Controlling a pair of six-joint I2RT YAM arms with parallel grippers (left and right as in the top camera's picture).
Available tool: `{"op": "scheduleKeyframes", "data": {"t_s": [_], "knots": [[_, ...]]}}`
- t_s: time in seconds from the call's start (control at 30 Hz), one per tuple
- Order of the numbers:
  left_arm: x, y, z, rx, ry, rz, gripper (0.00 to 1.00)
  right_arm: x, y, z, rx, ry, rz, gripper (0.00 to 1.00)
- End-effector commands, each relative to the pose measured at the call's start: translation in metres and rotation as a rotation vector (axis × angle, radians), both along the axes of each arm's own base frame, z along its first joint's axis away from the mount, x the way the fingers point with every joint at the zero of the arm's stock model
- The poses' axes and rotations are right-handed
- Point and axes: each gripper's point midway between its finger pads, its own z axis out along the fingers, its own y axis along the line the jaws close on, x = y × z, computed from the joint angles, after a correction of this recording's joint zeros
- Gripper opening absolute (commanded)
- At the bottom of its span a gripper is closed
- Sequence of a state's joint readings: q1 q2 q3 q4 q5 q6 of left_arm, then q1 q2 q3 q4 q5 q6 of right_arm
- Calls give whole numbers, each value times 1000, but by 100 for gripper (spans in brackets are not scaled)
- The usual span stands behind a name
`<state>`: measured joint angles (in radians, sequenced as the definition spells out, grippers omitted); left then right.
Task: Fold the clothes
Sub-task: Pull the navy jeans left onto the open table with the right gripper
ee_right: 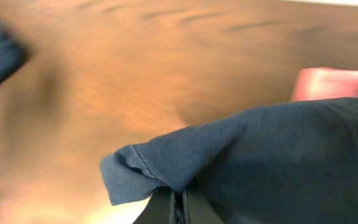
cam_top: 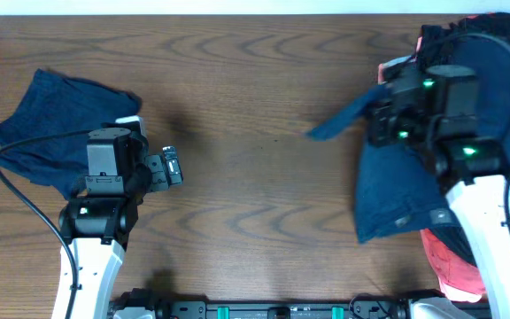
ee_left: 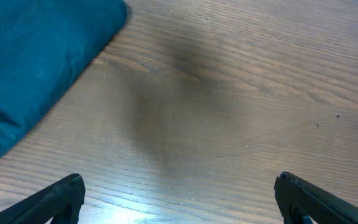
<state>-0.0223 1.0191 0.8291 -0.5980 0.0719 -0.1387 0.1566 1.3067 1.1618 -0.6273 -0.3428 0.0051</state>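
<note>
My right gripper will next drag the garment left in the overhead view, away from the pile, and let go of its fold, as bare wood is there.
A folded navy garment (cam_top: 50, 128) lies at the far left of the table; its edge shows in the left wrist view (ee_left: 30, 62). My left gripper (cam_top: 165, 168) is just right of it, open and empty over bare wood (ee_left: 179, 199). My right gripper (cam_top: 377, 120) is shut on a fold of a second navy garment (cam_top: 397, 195), seen in the right wrist view (ee_right: 178, 202). A corner of this cloth (ee_right: 135, 171) sticks out to the left of the jaws. The rest of the garment (ee_right: 272, 149) drapes under the right arm.
A pile at the right holds a black orange-patterned piece (cam_top: 441, 35) at the back and a salmon-pink piece (cam_top: 457, 270) at the front edge. Pink cloth also shows in the right wrist view (ee_right: 334, 84). The brown wooden table (cam_top: 255, 106) lies between the arms.
</note>
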Motion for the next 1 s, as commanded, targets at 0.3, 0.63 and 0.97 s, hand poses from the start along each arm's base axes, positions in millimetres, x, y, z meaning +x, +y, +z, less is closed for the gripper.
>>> {"op": "scheduleKeyframes", "data": {"t_s": [0.3,0.63,0.97], "knots": [[4,1,10,-13,-26,13,98,34,137,19,308,-117,114,12],[-8,-40,-1,-287,62,-28,98,33,31,-75,-177,87,-284,99],[-25,-92,-56,-516,364,-41,98,0,-100,-108,-385,332,-581,99]]}}
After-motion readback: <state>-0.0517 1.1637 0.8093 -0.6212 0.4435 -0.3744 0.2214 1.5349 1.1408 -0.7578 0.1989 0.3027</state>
